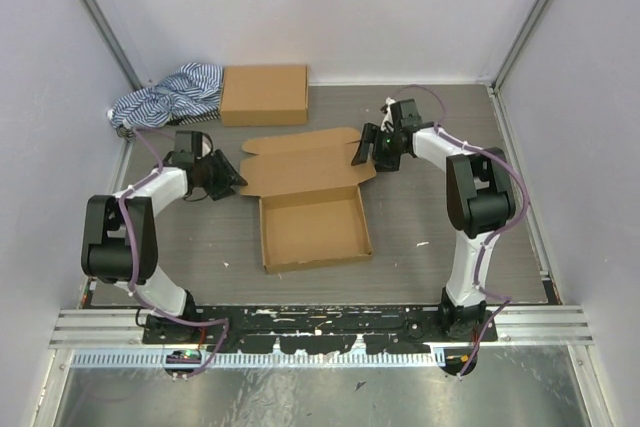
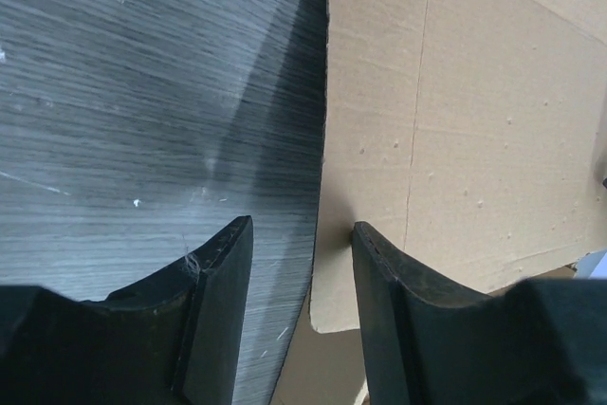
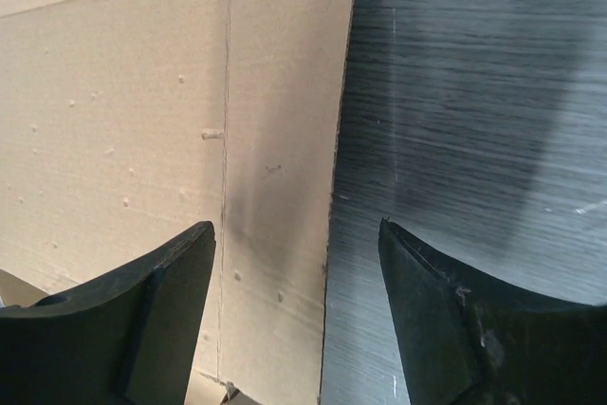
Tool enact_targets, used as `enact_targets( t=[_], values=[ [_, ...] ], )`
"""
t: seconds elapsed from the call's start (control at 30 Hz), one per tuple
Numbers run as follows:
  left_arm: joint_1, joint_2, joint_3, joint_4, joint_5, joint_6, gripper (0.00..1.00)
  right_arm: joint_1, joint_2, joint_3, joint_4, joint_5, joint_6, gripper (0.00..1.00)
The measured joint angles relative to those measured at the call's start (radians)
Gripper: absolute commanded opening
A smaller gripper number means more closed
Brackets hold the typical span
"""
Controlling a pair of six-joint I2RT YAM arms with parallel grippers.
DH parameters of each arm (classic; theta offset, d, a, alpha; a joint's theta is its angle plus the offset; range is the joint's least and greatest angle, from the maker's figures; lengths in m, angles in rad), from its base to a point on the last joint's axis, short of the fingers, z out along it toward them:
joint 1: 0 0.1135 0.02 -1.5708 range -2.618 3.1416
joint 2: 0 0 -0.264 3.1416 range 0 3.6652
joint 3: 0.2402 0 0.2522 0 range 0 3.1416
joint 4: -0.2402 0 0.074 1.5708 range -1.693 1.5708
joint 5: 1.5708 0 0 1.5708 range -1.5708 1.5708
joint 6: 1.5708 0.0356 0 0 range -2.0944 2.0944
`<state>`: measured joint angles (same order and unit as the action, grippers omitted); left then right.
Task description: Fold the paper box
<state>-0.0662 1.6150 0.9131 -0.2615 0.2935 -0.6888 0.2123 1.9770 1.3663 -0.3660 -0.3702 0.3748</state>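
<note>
My right gripper is open, with the side flap's edge running unpinched between its fingers. It should next slide outward toward the side flap's far end [image 3: 321, 30] and close there.
The paper box [image 1: 315, 229] lies mid-table as a shallow brown tray. Its lid panel [image 1: 305, 162] is spread flat behind the tray. My left gripper [image 1: 226, 175] is at the lid's left edge. In the left wrist view its jaws [image 2: 302, 234] stand open astride the edge of the cardboard side flap [image 2: 455, 120], one finger over the table and one over the flap. My right gripper [image 1: 364, 147] is at the lid's right edge. It [image 3: 297, 234] is open too, with the flap's edge [image 3: 285, 139] between its fingers, not pinched.
A second, compact brown box [image 1: 264, 94] sits at the back, with a blue-and-white striped cloth [image 1: 170, 95] to its left. Grey walls close the table on three sides. The dark wood-grain tabletop [image 1: 430, 227] shows to the right of the tray.
</note>
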Motion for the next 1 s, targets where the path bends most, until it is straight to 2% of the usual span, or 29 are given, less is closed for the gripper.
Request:
enact_targets(
  t=[0.17,0.4,0.57,0.7,0.87,1.0],
  values=[
    [0.0,0.035,0.018,0.024,0.013,0.0,0.52,0.0,0.05,0.041,0.0,-0.04,-0.005,0.73],
    [0.0,0.126,0.123,0.063,0.028,0.005,0.52,0.0,0.118,0.154,0.005,-0.07,-0.009,0.69],
    [0.0,0.192,0.203,0.081,0.048,0.005,0.49,-0.003,0.178,0.235,-0.003,-0.103,-0.021,0.6],
    [0.0,0.237,0.238,0.087,0.063,0.006,0.45,-0.005,0.218,0.282,-0.011,-0.131,-0.034,0.46],
    [-0.006,0.261,0.269,0.069,0.07,0.014,0.34,-0.008,0.234,0.314,-0.035,-0.148,-0.042,0.33],
    [-0.029,0.263,0.332,0.038,0.069,0.042,0.15,-0.008,0.234,0.339,-0.06,-0.148,-0.056,0.23]
  ],
)
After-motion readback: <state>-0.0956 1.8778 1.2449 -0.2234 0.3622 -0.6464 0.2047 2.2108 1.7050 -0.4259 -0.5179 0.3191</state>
